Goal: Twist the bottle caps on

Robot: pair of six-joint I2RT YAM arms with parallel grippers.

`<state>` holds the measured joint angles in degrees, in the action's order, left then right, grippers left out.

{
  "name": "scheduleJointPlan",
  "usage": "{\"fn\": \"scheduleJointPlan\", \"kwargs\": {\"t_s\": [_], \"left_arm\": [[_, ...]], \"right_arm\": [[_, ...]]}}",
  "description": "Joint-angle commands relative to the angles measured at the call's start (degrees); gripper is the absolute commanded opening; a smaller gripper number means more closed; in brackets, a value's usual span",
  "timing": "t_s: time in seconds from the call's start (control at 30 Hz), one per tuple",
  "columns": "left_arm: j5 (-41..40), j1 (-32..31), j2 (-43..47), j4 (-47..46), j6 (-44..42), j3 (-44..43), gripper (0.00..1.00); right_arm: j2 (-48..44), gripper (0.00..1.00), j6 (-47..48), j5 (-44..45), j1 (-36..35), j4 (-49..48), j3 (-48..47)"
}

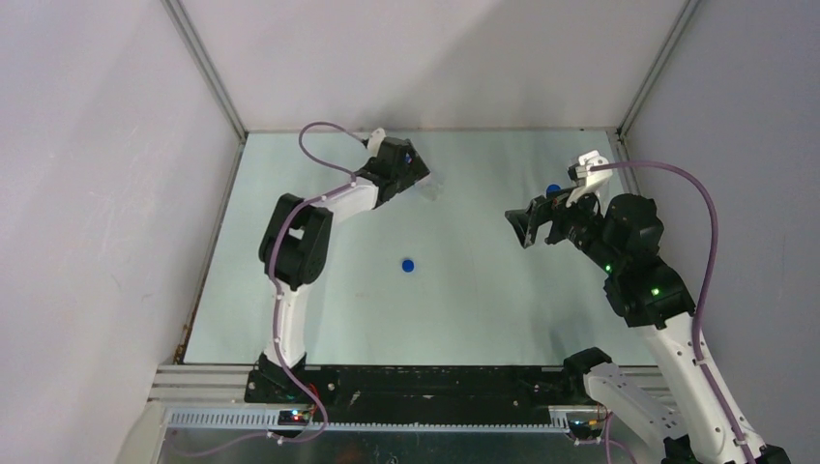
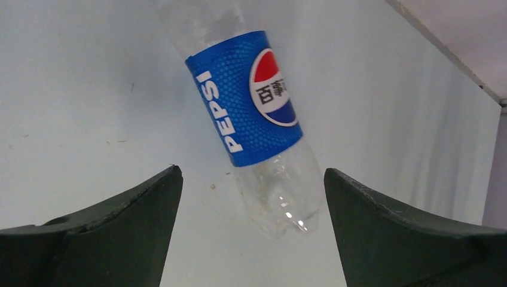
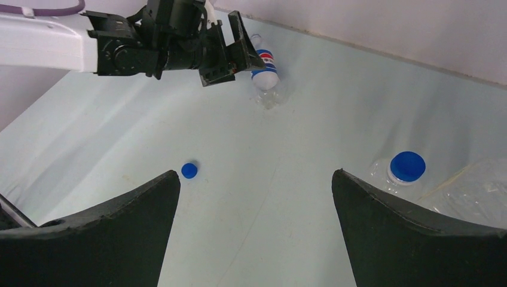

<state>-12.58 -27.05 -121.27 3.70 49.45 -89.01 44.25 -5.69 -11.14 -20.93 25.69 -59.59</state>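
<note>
The robot should next move its right gripper down and to the left in the top view and close it on the loose blue cap (image 1: 408,264) (image 3: 189,171).
The Pepsi bottle (image 2: 248,98) lies on its side on the table, its clear base towards my left gripper (image 2: 251,174). That gripper is open and empty, one finger on each side of the base, not touching it. In the top view the left gripper (image 1: 418,177) hangs over the bottle (image 1: 433,191) at the far middle. A loose blue cap (image 1: 408,264) lies mid-table and shows in the right wrist view (image 3: 189,170). My right gripper (image 3: 256,174) is open and empty above the table. A clear bottle with a blue cap on it (image 3: 407,166) stands just behind that gripper. No white cap shows.
More crinkled clear plastic with a yellowish streak (image 3: 475,191) lies beside the capped bottle at the right edge; I cannot tell what it is. Grey walls (image 1: 435,58) close in the table at the back and sides. The right arm (image 1: 633,256) stands over the table's right side.
</note>
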Motion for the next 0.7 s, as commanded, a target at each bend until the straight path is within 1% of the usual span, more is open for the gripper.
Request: {"fn": "scheduleJointPlan", "kwargs": {"t_s": [0.0, 0.23, 0.37, 0.5, 0.57, 0.67], "left_arm": [[1.2, 1.4, -3.1, -5.8, 4.9, -3.2, 0.93], [1.9, 2.2, -9.1, -10.6, 8.3, -6.4, 0.91], [2.6, 3.0, -12.4, -10.3, 10.7, -9.8, 0.89], [5.9, 4.1, -15.8, -10.5, 13.2, -12.2, 0.82], [6.1, 4.2, -15.5, -10.8, 13.1, -11.8, 0.78], [6.2, 4.3, -13.6, -11.7, 11.4, -9.5, 0.68]], "right_arm": [[0.1, 0.99, 1.6, 0.5, -0.3, -0.2, -0.3], [2.0, 0.99, 1.7, -0.8, -0.3, -0.4, -0.3], [2.7, 1.0, 2.0, -1.0, -0.3, -0.5, -0.3], [3.1, 0.99, 2.2, -1.2, -0.3, -0.6, -0.3], [3.2, 0.99, 2.2, -1.2, -0.3, -0.6, -0.3], [3.6, 0.99, 1.7, -1.8, -0.3, -0.4, -0.3]]}}
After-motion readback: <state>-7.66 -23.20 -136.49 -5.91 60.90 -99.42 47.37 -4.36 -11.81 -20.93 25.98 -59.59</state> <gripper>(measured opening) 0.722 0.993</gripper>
